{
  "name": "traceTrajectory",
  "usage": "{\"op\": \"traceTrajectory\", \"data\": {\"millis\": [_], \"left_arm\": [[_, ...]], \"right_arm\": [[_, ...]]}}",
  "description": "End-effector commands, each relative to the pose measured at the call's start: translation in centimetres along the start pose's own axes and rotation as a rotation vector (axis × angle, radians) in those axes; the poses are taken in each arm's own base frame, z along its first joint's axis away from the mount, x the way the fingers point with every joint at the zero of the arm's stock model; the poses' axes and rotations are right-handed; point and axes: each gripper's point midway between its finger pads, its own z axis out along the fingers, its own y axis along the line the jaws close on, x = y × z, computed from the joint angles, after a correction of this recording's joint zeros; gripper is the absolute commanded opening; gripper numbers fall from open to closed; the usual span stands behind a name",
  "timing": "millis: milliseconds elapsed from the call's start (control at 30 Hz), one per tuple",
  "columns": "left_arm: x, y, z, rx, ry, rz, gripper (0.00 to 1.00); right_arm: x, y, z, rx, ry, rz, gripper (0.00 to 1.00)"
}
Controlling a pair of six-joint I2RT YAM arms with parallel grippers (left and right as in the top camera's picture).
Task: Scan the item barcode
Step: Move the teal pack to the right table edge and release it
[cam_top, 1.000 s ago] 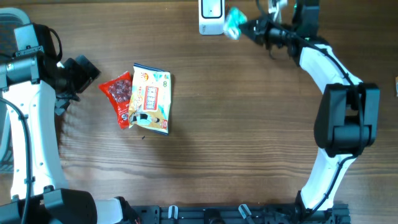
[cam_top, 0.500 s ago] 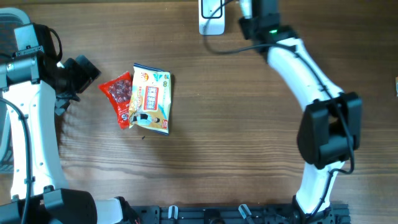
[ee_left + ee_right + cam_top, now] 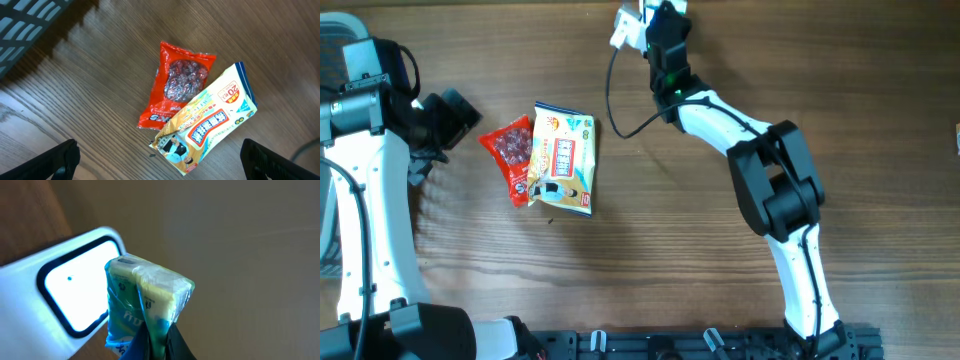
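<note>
My right gripper holds the packet above the level of the bare tabletop, which is far to the gripper's right in the overhead view. My right gripper should swing over there next, go lower and release the packet.
My right gripper (image 3: 157,342) is shut on the lower edge of a small green and blue packet (image 3: 145,300). It holds the packet upright right in front of the lit window of the white barcode scanner (image 3: 75,292). In the overhead view the right gripper (image 3: 657,22) is at the table's far edge, over the scanner (image 3: 623,28), and the packet is mostly hidden there. My left gripper (image 3: 450,115) is open at the left. In its wrist view the left gripper (image 3: 165,162) hovers above two other packets with nothing between its fingers.
A red snack packet (image 3: 513,152) (image 3: 177,87) and a yellow-white snack packet (image 3: 563,158) (image 3: 210,120) lie side by side, overlapping, left of centre. A black cable (image 3: 613,95) loops down from the scanner area.
The right arm has swung left along the far edge with the packet, from right of the scanner to over it. The left arm and both snack packets stayed put.
</note>
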Motion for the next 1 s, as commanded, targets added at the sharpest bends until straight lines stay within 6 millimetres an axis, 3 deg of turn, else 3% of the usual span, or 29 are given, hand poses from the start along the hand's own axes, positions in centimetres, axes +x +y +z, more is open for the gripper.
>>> {"op": "traceTrajectory", "data": {"millis": [0, 67, 167, 267, 300, 367, 433, 467, 600, 667, 800, 867, 967], "left_arm": [[0.0, -0.1, 0.0, 0.006, 0.004, -0.011, 1.00], [0.0, -0.1, 0.0, 0.006, 0.004, -0.011, 1.00], [0.0, -0.1, 0.0, 0.006, 0.004, -0.011, 1.00], [0.0, -0.1, 0.0, 0.006, 0.004, -0.011, 1.00], [0.0, -0.1, 0.0, 0.006, 0.004, -0.011, 1.00], [0.0, -0.1, 0.0, 0.006, 0.004, -0.011, 1.00], [0.0, -0.1, 0.0, 0.006, 0.004, -0.011, 1.00], [0.0, -0.1, 0.0, 0.006, 0.004, -0.011, 1.00], [0.0, -0.1, 0.0, 0.006, 0.004, -0.011, 1.00], [0.0, -0.1, 0.0, 0.006, 0.004, -0.011, 1.00], [0.0, -0.1, 0.0, 0.006, 0.004, -0.011, 1.00], [0.0, -0.1, 0.0, 0.006, 0.004, -0.011, 1.00], [0.0, -0.1, 0.0, 0.006, 0.004, -0.011, 1.00]], "right_arm": [[0.8, -0.7, 0.4, 0.041, 0.035, -0.058, 0.04], [1.5, -1.8, 0.5, 0.083, 0.063, -0.038, 0.04], [4.3, -3.1, 0.8, 0.130, 0.160, -0.015, 0.04], [10.5, -4.5, 1.4, 0.174, 0.349, 0.036, 0.04], [13.4, -5.1, 1.4, 0.195, 0.429, 0.072, 0.04], [21.2, -6.5, 0.7, 0.275, 0.655, 0.178, 0.04], [30.5, -7.7, -2.1, 0.405, 0.952, 0.301, 0.04], [32.8, -7.9, -3.1, 0.447, 1.028, 0.334, 0.04], [46.0, -7.8, -10.5, 0.645, 1.451, 0.395, 0.04], [49.7, -7.1, -12.5, 0.596, 1.551, 0.332, 0.04], [54.8, -4.1, -14.8, 0.387, 1.635, 0.245, 0.04], [55.8, -3.7, -15.6, 0.414, 1.651, 0.282, 0.04], [56.1, -1.8, -15.1, 0.322, 1.613, 0.324, 0.04]]}}
